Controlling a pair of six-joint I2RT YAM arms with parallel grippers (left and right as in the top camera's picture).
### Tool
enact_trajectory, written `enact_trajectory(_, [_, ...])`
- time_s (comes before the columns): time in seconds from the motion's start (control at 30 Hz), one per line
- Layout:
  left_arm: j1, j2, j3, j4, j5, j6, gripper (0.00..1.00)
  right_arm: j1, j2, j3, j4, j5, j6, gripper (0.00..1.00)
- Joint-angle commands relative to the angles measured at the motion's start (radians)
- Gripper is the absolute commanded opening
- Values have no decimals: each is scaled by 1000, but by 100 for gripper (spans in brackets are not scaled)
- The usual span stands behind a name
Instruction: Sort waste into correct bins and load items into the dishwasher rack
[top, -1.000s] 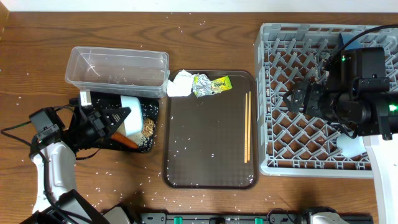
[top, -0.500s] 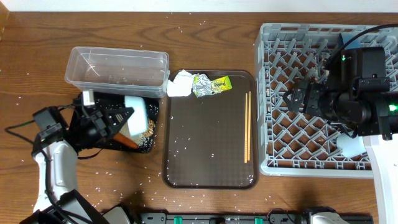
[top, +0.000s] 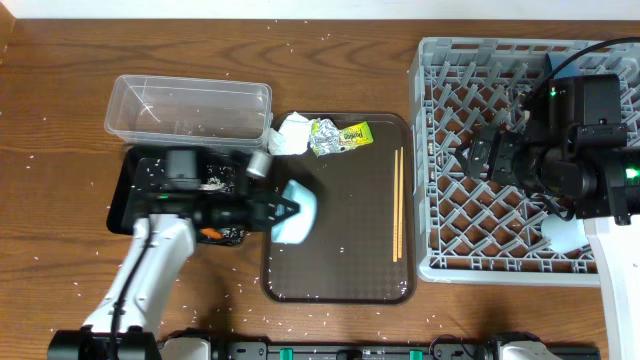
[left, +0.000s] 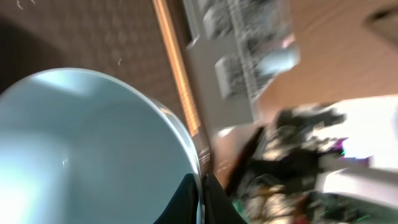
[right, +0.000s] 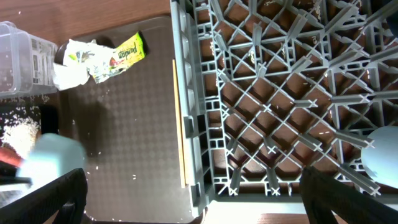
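My left gripper should move down toward the chopsticks and turn the tilted bowl level onto the empty middle of the serving tray before it opens.
My left gripper (top: 283, 210) is shut on the rim of the white bowl (top: 298, 212) and holds it tilted over the left part of the brown serving tray (top: 340, 270). In the left wrist view the bowl (left: 93, 143) fills the left side, with my fingers (left: 200, 200) pinching its rim. My right gripper (top: 478, 160) is open and empty above the grey dishwasher rack (top: 440, 265). A crumpled tissue (top: 290, 135) and a foil wrapper (top: 342, 134) lie at the serving tray's back edge. The chopsticks (top: 398, 205) lie along its right side. A carrot piece (top: 210, 233) lies in the black tray (top: 130, 195).
The clear tub (top: 188, 108) stands behind the black tray. A pale cup (top: 565, 232) sits in the rack's front right corner; it also shows in the right wrist view (right: 382, 158). Rice grains are scattered over the wooden table and the trays.
My left arm has swung to the right, carrying the bowl from above the black tray to above the brown serving tray. The right arm has not moved.
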Motion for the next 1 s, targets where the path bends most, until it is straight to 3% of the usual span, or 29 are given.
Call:
enact_trajectory(0.0, [-118,-14,-2,38,-270,-18,6,-9,-5,0,-2,6,-12,99])
enact_trajectory(0.3, [-422,-6,-2,87,-698,-61,6,-9,-5,0,0,6,-12,99])
enact_trajectory(0.57, [-518,0,-2,105,-706,-79,7,-9,-5,0,-1,6,-12,99])
enact_trajectory(0.63, [-520,0,-2,103,-705,-87,13,-9,-5,0,-1,6,-12,99])
enact_trajectory(0.77, [-520,0,-2,105,-705,-88,15,-9,-5,0,-1,6,-12,99])
enact_trajectory(0.83, [-520,-1,-2,103,-705,-88,24,-9,-5,0,-1,6,-12,99])
enact_trajectory(0.97, [-520,-1,-2,98,-705,-102,30,-9,-5,0,0,6,-11,99])
